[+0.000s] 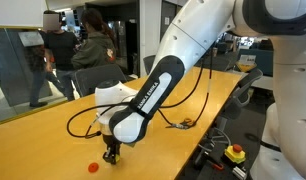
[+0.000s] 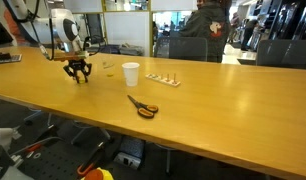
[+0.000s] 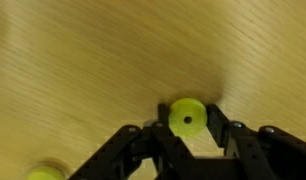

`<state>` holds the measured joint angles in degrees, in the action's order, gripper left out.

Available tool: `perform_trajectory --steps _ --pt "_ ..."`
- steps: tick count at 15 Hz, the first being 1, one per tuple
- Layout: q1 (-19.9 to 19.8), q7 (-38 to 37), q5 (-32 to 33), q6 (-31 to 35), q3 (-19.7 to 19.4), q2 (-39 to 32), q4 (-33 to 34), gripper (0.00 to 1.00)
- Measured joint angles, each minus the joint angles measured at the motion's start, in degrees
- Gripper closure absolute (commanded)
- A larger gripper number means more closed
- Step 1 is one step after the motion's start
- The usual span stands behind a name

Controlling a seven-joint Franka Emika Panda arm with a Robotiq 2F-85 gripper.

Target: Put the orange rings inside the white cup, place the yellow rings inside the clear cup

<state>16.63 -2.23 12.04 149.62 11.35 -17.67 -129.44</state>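
I will next lift the yellow ring off the tabletop and bring it over the clear cup's opening, short of the white cup, to release it where yellow belongs.
In the wrist view a yellow ring (image 3: 186,116) lies flat on the wooden table between my gripper's (image 3: 189,126) two black fingers, which press against its left and right sides. Another yellow ring (image 3: 40,174) shows blurred at the bottom left edge. In both exterior views the gripper (image 1: 111,155) (image 2: 78,72) points down at the tabletop. A single orange ring (image 1: 92,167) lies on the table just beside it. The white cup (image 2: 130,73) stands upright to the gripper's right. A faint see-through shape (image 2: 106,66) between them may be the clear cup.
Orange-handled scissors (image 2: 143,107) lie nearer the table's front edge. A light strip with small pieces (image 2: 165,79) lies beyond the white cup. Cables (image 1: 178,122) hang in loops from the arm above the table. People and chairs are past the far edge.
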Motion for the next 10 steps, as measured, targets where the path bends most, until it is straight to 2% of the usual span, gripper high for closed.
perform_trajectory --steps 4,10 --pt "1.91 -5.45 4.18 -2.82 -1.77 0.34 0.51 0.75" --pt "2.19 -6.38 5.61 -13.42 -1.99 5.21 1.81 0.75"
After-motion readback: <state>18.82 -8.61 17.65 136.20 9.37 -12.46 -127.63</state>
